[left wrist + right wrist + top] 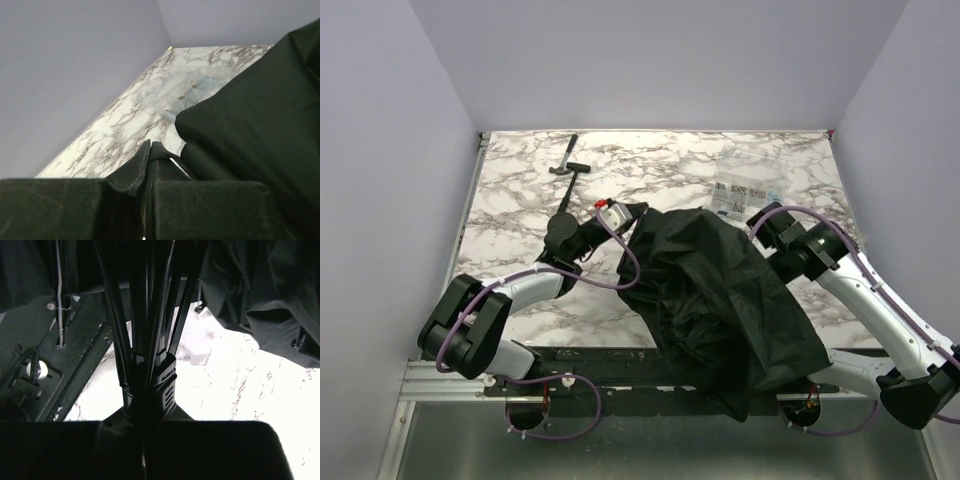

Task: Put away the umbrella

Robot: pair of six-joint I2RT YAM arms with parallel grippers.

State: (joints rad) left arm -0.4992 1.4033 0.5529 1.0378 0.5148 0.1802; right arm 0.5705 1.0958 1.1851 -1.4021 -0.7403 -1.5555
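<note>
I should lower my right gripper over the marble beneath the canopy and let go of the umbrella's collar there, because that spot is below my gripper and to its left in the top view.
The umbrella (720, 300) lies half collapsed across the middle of the marble table, its black canopy spilling over the near edge. My left gripper (618, 214) is at the canopy's far left corner. In the left wrist view the left gripper (148, 182) is shut on a stitched fold of the canopy fabric (150, 155). My right gripper (145, 422) is shut on the umbrella's ribbed black collar (150, 390), where the ribs (145, 315) gather. From above, the right wrist (782, 232) meets the canopy's right edge and the fabric hides its fingers.
A small black-handled hammer (569, 164) lies at the table's far left. A clear plastic bag (750, 188) (192, 92) lies at the far right, just beyond the canopy. Grey walls close in three sides. A black rail (600, 355) runs along the near edge.
</note>
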